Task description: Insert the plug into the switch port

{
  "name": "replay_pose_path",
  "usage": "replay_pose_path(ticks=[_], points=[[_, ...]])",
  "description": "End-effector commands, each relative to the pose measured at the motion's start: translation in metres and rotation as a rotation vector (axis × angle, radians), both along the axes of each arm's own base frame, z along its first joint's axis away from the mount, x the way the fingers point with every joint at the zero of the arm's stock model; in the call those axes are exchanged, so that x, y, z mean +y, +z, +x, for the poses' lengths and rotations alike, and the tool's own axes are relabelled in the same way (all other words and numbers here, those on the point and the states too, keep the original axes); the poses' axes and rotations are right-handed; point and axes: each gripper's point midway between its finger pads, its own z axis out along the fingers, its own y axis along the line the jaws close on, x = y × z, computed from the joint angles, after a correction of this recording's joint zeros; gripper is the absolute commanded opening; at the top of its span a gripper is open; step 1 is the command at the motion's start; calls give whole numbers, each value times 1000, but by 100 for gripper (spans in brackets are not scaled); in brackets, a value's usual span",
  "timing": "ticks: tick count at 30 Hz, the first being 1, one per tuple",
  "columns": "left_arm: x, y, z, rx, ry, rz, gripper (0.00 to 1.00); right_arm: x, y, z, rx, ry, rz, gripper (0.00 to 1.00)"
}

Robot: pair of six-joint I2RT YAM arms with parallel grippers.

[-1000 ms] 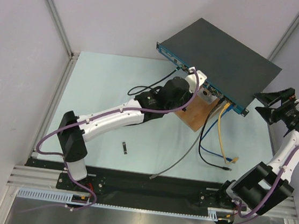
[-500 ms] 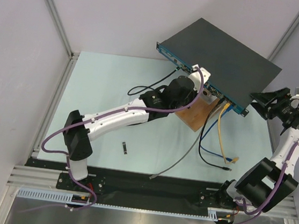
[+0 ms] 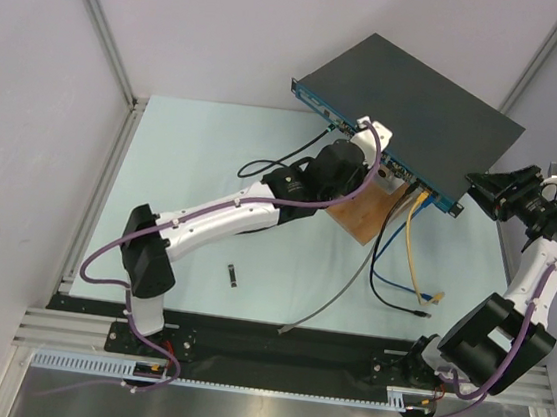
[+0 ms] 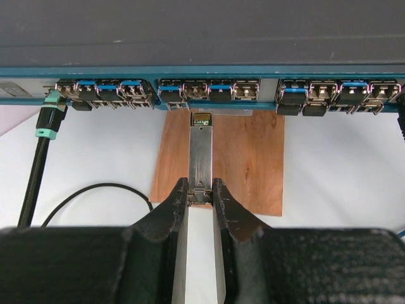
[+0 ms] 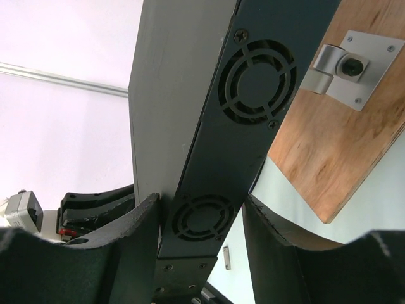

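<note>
The plug's tip is short of the sockets, so my left gripper next needs to push outward, slide it into the bare socket between blue-tabbed ones and release it.
The switch is a flat black box raised on a brown wooden board. In the left wrist view its blue front face shows a row of sockets. My left gripper is shut on the rear end of a slim metal plug. The plug points at the sockets, its tip just below and short of them. In the top view the left gripper sits at the front face. My right gripper clamps the switch's side wall at its right corner, one finger on top and one underneath.
Yellow, blue and black cables hang from the right-hand sockets. A grey cable lies on the table. A black cable with a green collar is plugged in at the left. A small dark part lies near the front.
My right gripper has moved left onto the switch's right corner and closed around its side. My left gripper has moved slightly toward the front face with the plug.
</note>
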Motion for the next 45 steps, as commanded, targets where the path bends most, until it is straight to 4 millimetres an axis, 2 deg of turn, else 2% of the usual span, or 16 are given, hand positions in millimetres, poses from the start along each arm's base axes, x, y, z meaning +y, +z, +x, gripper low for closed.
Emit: replay_pose_path(ticks=[1, 15, 29, 45], points=[[-7, 25, 5, -43, 16, -56, 0, 2, -3, 5, -38, 27, -33, 10], [-10, 24, 8, -49, 2, -54, 0, 4, -6, 7, -35, 39, -35, 0], [-6, 33, 15, -76, 36, -79, 0, 5, -7, 6, -34, 45, -38, 0], [-13, 27, 23, -54, 20, -84, 0, 7, -7, 6, -33, 62, -33, 0]])
